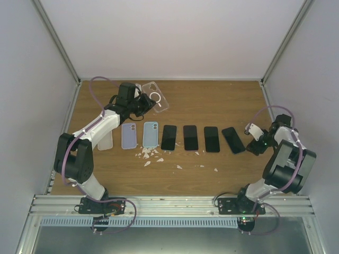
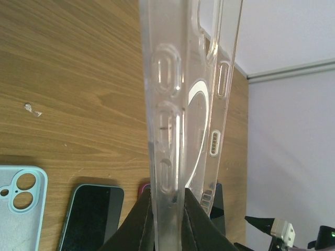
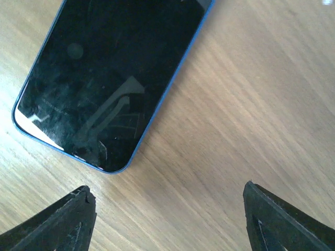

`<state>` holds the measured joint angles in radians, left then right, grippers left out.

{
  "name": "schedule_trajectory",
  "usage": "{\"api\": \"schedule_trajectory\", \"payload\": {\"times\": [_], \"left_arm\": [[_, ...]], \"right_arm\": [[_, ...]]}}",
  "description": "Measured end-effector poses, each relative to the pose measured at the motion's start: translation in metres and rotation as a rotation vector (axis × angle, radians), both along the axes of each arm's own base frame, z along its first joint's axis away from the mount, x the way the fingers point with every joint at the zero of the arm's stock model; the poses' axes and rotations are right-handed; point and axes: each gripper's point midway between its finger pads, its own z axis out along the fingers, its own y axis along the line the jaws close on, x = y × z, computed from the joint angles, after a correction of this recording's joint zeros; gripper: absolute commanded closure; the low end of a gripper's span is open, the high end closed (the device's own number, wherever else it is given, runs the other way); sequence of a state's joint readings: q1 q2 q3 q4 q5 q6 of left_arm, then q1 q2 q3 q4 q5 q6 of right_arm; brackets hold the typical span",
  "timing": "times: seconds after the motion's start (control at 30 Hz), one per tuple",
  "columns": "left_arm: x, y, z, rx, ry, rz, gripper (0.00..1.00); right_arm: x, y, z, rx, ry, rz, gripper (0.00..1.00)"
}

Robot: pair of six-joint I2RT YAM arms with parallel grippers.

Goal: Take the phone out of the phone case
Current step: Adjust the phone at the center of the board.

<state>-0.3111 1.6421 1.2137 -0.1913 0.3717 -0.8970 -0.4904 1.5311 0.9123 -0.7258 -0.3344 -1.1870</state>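
Observation:
The robot's left gripper will next go back down to the end of the row beside the white case and let go, because that spot is below the gripper, to its left in the top view.
My left gripper [image 1: 142, 103] is shut on the edge of a clear phone case [image 1: 157, 96] with a white ring, held at the back left of the table. In the left wrist view the case [image 2: 167, 104] stands edge-on between my black fingers [image 2: 137, 222], and I see through it; no phone shows inside. My right gripper [image 1: 258, 144] is open and empty at the right. In the right wrist view it [image 3: 167, 219] hovers just past the corner of a blue-rimmed phone [image 3: 110, 78] lying screen up, apart from it.
A row lies across the table: a white case [image 1: 106, 140], a lavender one [image 1: 128, 135], a light blue one [image 1: 150, 134], then several dark phones [image 1: 190, 137] up to the rightmost [image 1: 233, 139]. White scraps [image 1: 151, 154] lie in front. Walls close both sides.

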Motion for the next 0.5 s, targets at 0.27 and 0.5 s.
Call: {"api": "schedule_trajectory", "payload": {"times": [0.27, 0.5], "left_arm": [[0.0, 0.0, 0.001, -0.005, 0.0, -0.005, 1.0], [0.003, 0.001, 0.006, -0.009, -0.011, -0.002, 1.0]], "right_arm": [[-0.001, -0.003, -0.021, -0.018, 0.038, 0.084, 0.33], [-0.003, 0.004, -0.037, -0.008, 0.063, 0.124, 0.41]]}}
